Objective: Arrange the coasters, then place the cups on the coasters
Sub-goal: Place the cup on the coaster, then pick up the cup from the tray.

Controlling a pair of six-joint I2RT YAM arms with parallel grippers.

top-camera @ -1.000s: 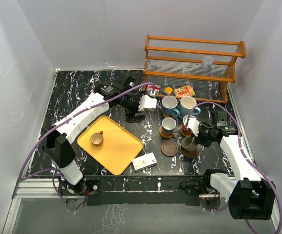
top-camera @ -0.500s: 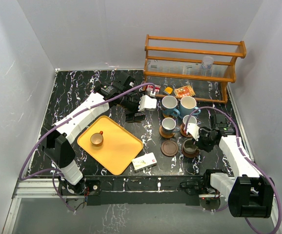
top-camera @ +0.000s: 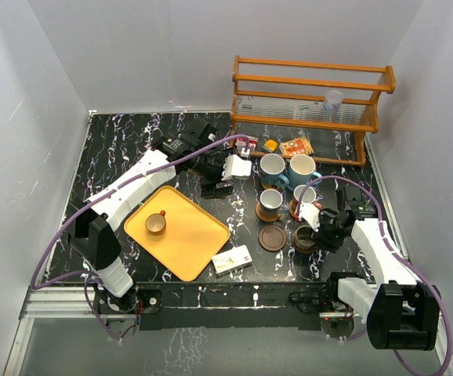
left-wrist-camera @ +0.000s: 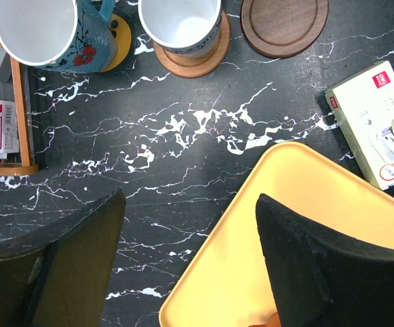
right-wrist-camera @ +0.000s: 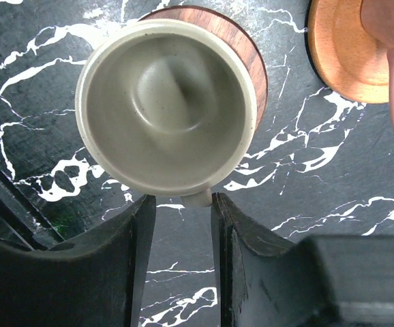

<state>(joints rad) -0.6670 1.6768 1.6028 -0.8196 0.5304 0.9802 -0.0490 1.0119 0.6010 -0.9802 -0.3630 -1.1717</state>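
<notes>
Next, the left gripper goes left in the top view and down onto the far rim of the orange-brown cup below, as it lacks a coaster.
The grey-green cup stands upright on a dark brown coaster at the front right. My right gripper is open just to the right of it, its jaws on either side of the cup's handle stub with a gap on the front side. My left gripper hangs open and empty over the tray's corner. An empty dark coaster lies left of the grey-green cup. Behind stand a cup on an orange-brown coaster, a white cup and two blue cups. An orange-brown cup sits on the tray.
The yellow tray lies at the front left, with a small white box by its right corner. A wooden rack with a clear plastic cup stands at the back right. Small packets lie on its bottom shelf.
My right gripper has brought the grey-green cup down onto the dark coaster and its jaws have parted from the handle. The left arm has not moved.
</notes>
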